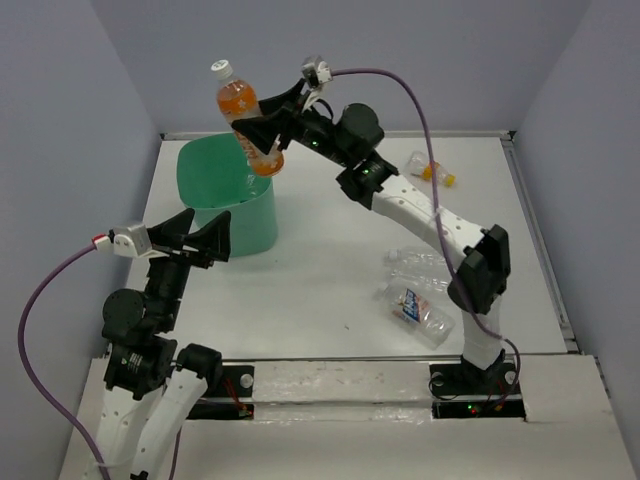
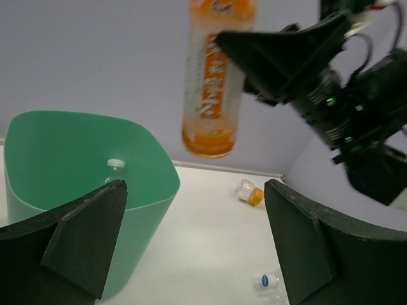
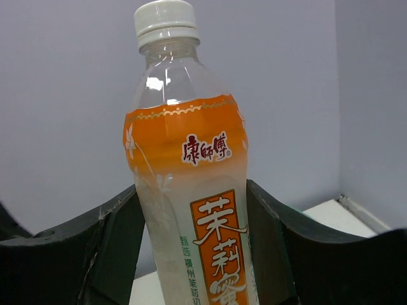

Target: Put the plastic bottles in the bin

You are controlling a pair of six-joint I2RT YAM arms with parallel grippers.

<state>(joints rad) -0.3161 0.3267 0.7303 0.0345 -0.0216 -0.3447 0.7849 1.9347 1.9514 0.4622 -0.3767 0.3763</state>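
Observation:
The orange bottle goes to the left in the top view over the bin's opening next, and my right gripper releases it, since its base hangs beside the bin's rim.
My right gripper [image 1: 262, 128] is shut on the orange bottle [image 1: 241, 105] with a white cap and holds it upright above the mint-green bin [image 1: 205, 178]; the bottle fills the right wrist view [image 3: 191, 210] and hangs high in the left wrist view [image 2: 213, 82]. A clear bottle with a white cap [image 2: 114, 166] lies inside the bin [image 2: 38, 146]. Two clear bottles, one with a blue-white label [image 1: 420, 310], lie at the right front. A tiny orange-yellow bottle [image 1: 432, 170] lies at the far right, also in the left wrist view [image 2: 248, 192]. My left gripper [image 1: 205, 240] is open and empty, near the bin's front wall.
A blue-capped clear bottle end [image 2: 267, 281] shows on the white table [image 1: 330, 270]. Grey walls enclose the table on three sides. The right arm [image 1: 430, 220] stretches across the table's middle.

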